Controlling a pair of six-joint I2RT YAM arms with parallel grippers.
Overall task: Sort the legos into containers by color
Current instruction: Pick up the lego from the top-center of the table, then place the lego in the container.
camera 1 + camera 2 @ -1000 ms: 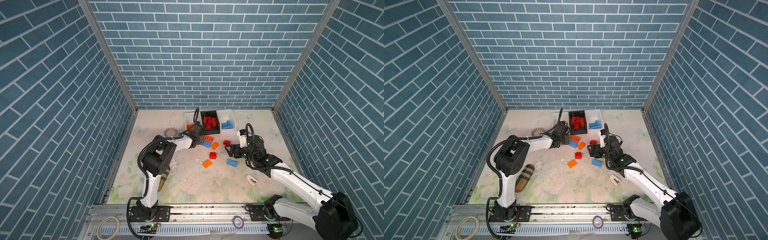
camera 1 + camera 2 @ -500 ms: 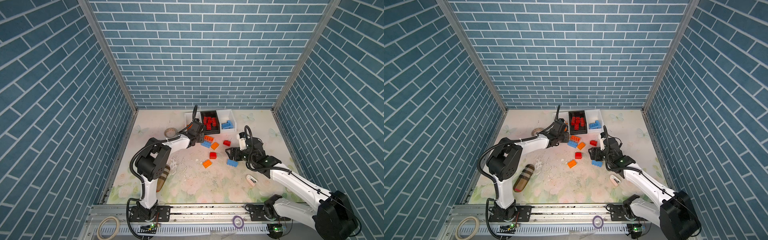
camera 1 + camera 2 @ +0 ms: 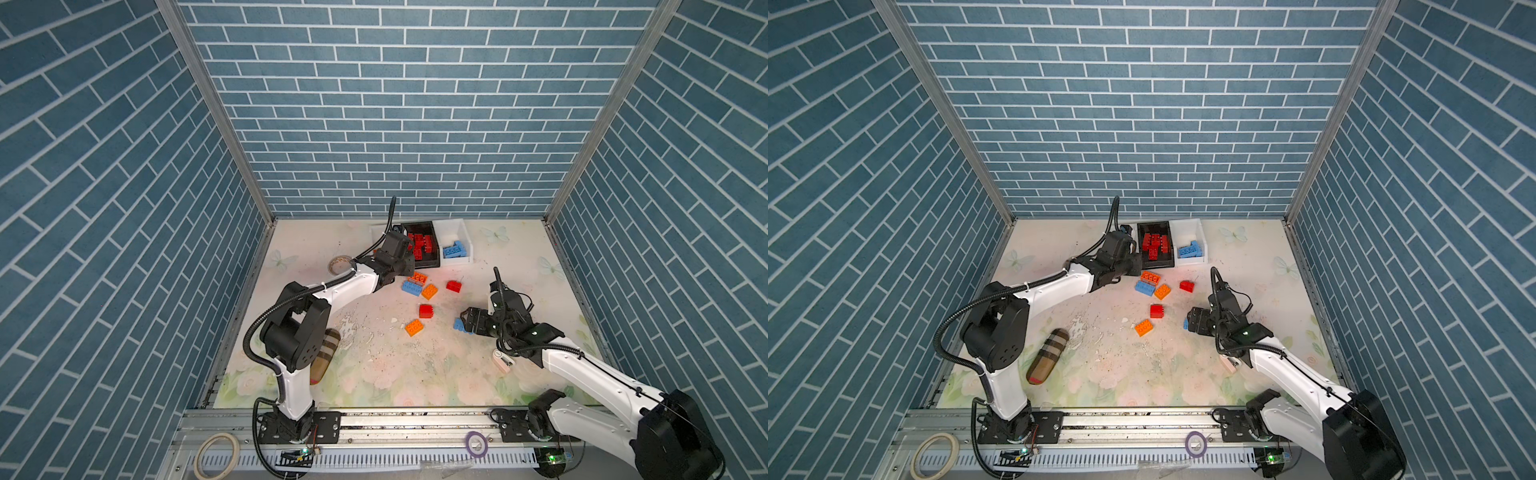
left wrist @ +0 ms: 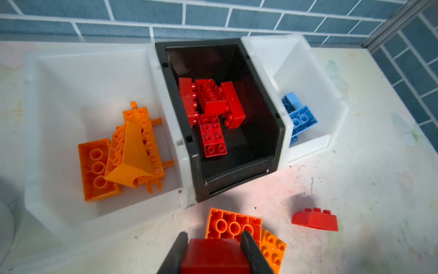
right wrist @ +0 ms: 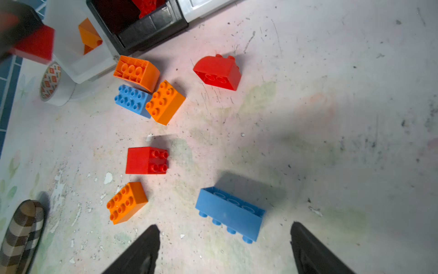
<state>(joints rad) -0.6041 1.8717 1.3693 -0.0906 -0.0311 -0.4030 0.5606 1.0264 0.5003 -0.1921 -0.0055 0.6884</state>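
Next, my left gripper carries its lego outward over the bare near part of the bottom of the black container of matching red legos and releases it.
My left gripper [image 4: 214, 237] is shut on a red lego [image 4: 213, 256], held just in front of the black container [image 4: 272, 132] of red legos. A white container [image 4: 71, 95] beside it holds orange legos, and another [image 4: 308, 71] holds blue ones. My right gripper [image 5: 224, 226] is open just short of a blue lego [image 5: 230, 213] lying on its side, which shows in a top view [image 3: 459, 325]. Loose on the table are orange legos [image 5: 136, 71] [image 5: 166, 102] [image 5: 125, 202], another blue lego [image 5: 131, 99], a sloped red lego [image 5: 218, 72] and a square red lego [image 5: 147, 160].
A tape roll [image 5: 53, 83] stands left of the white container with orange legos. A plaid pouch [image 3: 1048, 356] lies by the left arm's base. A small white gadget [image 3: 503, 359] lies under the right arm. Two tape rolls [image 3: 216, 455] [image 3: 476, 440] sit on the front rail.
My left gripper has carried the red lego back toward the containers. My right gripper has come forward to the blue lego, and its jaws have opened wider.
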